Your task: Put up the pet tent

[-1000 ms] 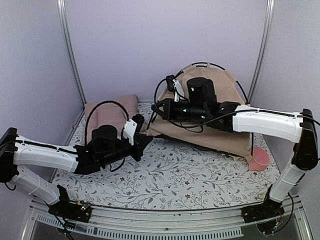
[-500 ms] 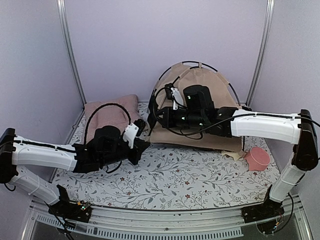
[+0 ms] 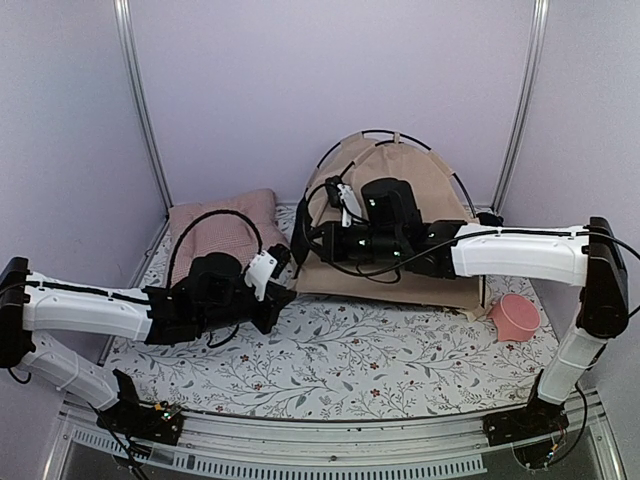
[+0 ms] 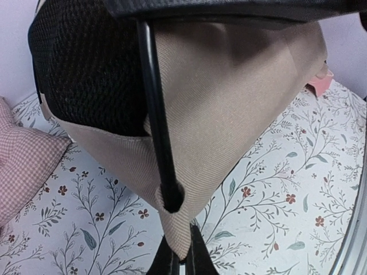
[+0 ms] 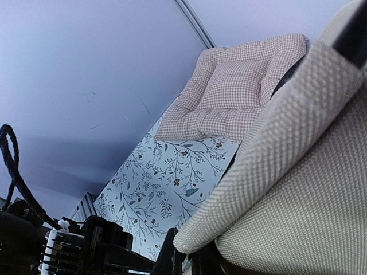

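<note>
The right gripper moves down and back toward the tablecloth before the pet tent (image 3: 432,200) next, as the tent is still tilted off the table now, and will release the fabric edge once the tent's bottom rests on the table.
The pet tent (image 3: 432,200) is a tan fabric dome with thin black arched poles, standing tilted at the back middle of the table. My left gripper (image 3: 281,291) is shut on the tent's lower front corner tab (image 4: 179,235), where a black pole (image 4: 155,114) ends in a fabric pocket. Black mesh lining (image 4: 86,69) shows at the upper left of the left wrist view. My right gripper (image 3: 300,240) is shut on the tent's left fabric edge (image 5: 252,189), higher up than the left one.
A pink checked cushion (image 3: 215,225) lies at the back left, also seen as the cushion (image 5: 229,91) in the right wrist view. A pink bowl (image 3: 515,315) sits at the right. The floral tablecloth (image 3: 380,370) covers the table; metal frame posts (image 3: 140,100) stand behind.
The right arm has moved down and lowered the tent, which now stands more upright as a dome. The left gripper has shifted down and slightly to the front with the corner in it.
</note>
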`<state>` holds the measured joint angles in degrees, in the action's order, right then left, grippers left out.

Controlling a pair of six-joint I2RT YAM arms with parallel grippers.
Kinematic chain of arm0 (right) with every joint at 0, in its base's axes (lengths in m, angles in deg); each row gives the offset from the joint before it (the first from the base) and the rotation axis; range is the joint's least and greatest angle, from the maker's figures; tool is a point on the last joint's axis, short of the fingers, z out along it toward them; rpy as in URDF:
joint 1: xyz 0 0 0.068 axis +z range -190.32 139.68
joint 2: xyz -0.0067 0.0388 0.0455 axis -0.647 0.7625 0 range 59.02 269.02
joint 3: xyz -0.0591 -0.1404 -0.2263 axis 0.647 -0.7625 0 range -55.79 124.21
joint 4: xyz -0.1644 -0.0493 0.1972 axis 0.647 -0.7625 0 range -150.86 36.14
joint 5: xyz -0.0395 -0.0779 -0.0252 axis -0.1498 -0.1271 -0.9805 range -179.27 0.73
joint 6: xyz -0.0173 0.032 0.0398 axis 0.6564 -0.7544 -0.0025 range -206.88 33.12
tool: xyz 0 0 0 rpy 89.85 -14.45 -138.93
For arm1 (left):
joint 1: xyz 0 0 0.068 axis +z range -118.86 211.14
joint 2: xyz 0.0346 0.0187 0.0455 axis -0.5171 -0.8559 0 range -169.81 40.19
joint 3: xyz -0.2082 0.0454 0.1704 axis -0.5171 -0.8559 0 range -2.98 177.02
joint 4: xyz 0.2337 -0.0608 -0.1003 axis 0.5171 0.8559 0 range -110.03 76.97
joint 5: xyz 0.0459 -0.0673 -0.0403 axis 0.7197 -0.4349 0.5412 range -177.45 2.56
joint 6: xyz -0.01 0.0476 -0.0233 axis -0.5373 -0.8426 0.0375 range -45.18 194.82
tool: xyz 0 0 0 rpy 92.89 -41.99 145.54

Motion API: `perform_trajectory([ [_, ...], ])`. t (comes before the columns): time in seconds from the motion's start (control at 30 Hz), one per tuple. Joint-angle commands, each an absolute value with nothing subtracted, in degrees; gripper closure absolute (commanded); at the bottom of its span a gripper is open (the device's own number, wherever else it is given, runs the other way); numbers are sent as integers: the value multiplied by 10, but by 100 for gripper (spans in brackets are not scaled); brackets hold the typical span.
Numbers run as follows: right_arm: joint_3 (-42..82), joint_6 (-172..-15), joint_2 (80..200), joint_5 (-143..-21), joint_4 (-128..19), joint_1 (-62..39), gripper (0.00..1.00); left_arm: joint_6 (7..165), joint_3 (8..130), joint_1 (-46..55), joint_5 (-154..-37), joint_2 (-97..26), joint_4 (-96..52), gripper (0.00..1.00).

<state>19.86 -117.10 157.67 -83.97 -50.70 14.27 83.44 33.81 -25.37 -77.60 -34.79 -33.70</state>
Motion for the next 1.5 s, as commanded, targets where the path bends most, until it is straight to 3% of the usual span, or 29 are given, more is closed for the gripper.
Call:
perform_trajectory([
  [0.0, 173, -1150, 1598, -844, -539, 146, 100, 819, 357, -240, -774, -322, -390, 100],
  [0.23, 177, -1153, 1607, -765, -519, 148, 100, 815, 373, -226, -798, -349, -373, 95],
  [0.47, 167, -1155, 1632, -824, -546, 148, 100, 815, 370, -217, -818, -336, -374, 86],
  [0.63, 161, -1172, 1665, -792, -522, 150, 100, 821, 359, -206, -820, -318, -371, 78],
  [0.93, 140, -1208, 1692, -785, -478, 152, 100, 865, 332, -179, -803, -319, -359, 78],
  [1.47, 89, -1154, 1739, -947, -450, 201, 100, 923, 299, -177, -847, -382, -394, 79],
])
